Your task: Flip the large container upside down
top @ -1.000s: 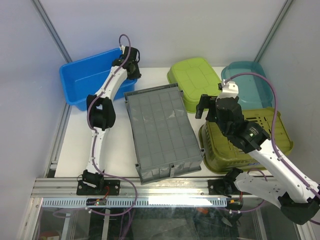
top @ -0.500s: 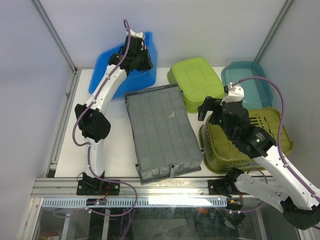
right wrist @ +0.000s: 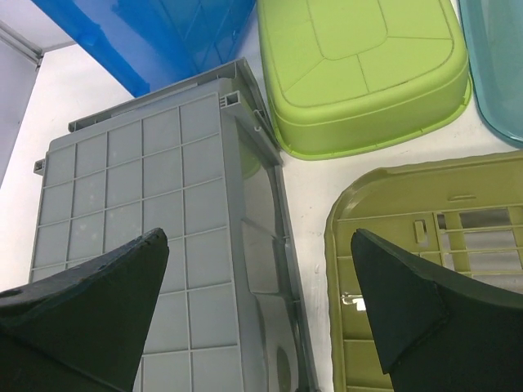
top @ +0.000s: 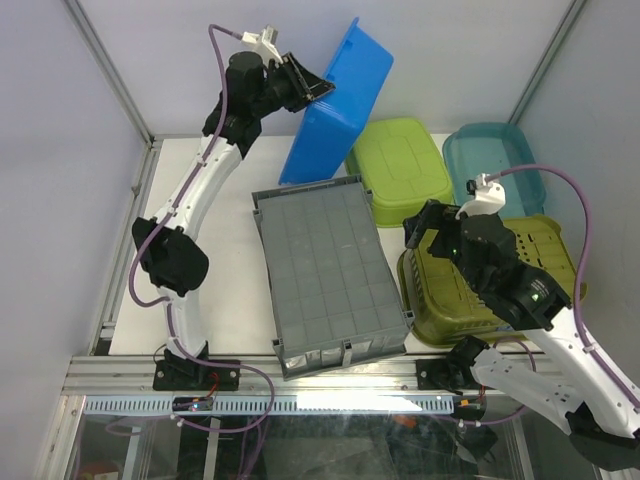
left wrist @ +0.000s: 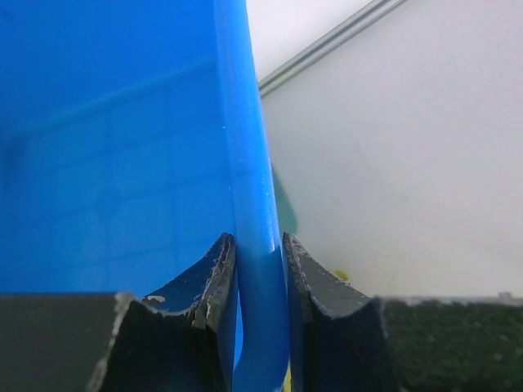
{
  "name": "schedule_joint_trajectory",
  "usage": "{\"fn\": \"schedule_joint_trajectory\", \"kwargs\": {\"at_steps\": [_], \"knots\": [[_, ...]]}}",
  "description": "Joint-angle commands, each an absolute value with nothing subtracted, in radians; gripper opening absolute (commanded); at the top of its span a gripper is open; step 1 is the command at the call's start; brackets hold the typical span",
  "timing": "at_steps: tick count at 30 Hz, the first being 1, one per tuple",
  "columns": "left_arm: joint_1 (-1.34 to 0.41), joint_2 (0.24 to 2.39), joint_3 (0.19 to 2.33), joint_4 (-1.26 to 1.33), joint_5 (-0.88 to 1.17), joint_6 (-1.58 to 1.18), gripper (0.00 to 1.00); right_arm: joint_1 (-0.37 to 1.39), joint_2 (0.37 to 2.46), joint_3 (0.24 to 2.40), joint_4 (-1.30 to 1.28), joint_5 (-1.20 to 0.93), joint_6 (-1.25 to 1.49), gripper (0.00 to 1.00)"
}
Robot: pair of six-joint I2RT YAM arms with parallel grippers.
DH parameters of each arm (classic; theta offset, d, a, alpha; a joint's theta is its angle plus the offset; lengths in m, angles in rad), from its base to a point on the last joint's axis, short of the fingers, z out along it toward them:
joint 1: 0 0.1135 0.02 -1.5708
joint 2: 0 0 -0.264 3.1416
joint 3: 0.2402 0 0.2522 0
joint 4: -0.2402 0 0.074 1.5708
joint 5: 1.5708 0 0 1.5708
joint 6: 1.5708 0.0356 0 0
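The blue tub (top: 335, 100) tilts on edge, so next my left gripper should sink and shift to the left in the top view, releasing the tub's rim over the bare tabletop.
The large grey crate (top: 328, 272) lies in the middle of the table with its square-grid underside facing up; it also shows in the right wrist view (right wrist: 139, 245). My left gripper (top: 310, 88) is shut on the rim of the blue tub (top: 335, 100), held raised and tilted on edge at the back; the rim (left wrist: 255, 245) sits between both fingers. My right gripper (top: 428, 228) is open and empty, hovering above the crate's right wall and the olive-green basket (top: 500, 275).
A lime-green tub (top: 400, 165) lies upside down at the back, with a teal tub (top: 495, 170) to its right. The olive basket (right wrist: 425, 269) lies upside down close beside the crate's right wall. Frame posts stand at both back corners.
My left gripper has lifted the blue tub off the table's back left and swung it up and to the right, tilting it on edge. My right gripper has drifted slightly right.
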State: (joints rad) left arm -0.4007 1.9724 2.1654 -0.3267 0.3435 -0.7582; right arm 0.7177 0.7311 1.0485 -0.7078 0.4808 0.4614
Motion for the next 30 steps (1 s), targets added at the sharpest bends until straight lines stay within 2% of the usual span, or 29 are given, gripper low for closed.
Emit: {"fn": "schedule_joint_trajectory", "kwargs": {"at_steps": [1,4,7,13,16,19,21,23,27,29,30], "knots": [[-0.312,1.872,2.014,0.263,0.475,-1.139,0.00,0.715,0.704,1.065,-0.725,0.475,0.503,0.99],[-0.233,1.848,1.803,0.549,0.494,-1.382,0.00,0.715,0.691,1.063,-0.740,0.484,0.509,0.99],[-0.161,1.785,1.621,0.666,0.485,-1.503,0.00,0.715,0.687,1.064,-0.742,0.483,0.511,0.99],[-0.020,1.631,1.325,0.748,0.470,-1.585,0.00,0.715,0.713,1.072,-0.729,0.470,0.511,0.99],[0.066,1.597,1.230,0.750,0.528,-1.615,0.02,0.715,0.718,1.069,-0.714,0.461,0.511,0.99],[0.144,1.586,1.141,0.735,0.610,-1.618,0.20,0.715,0.725,1.062,-0.697,0.450,0.512,0.99],[0.180,1.578,1.113,0.655,0.649,-1.560,0.38,0.715,0.732,1.060,-0.689,0.439,0.513,0.99],[0.214,1.568,1.111,0.528,0.683,-1.465,0.53,0.715,0.740,1.057,-0.683,0.428,0.515,0.99],[0.280,1.521,1.124,0.246,0.683,-1.235,0.76,0.715,0.742,1.045,-0.676,0.410,0.531,0.99],[0.292,1.493,1.155,0.059,0.628,-1.089,0.97,0.715,0.737,1.037,-0.672,0.404,0.537,0.99],[0.294,1.481,1.168,-0.021,0.595,-1.021,0.99,0.715,0.735,1.034,-0.673,0.403,0.539,0.99]]}}
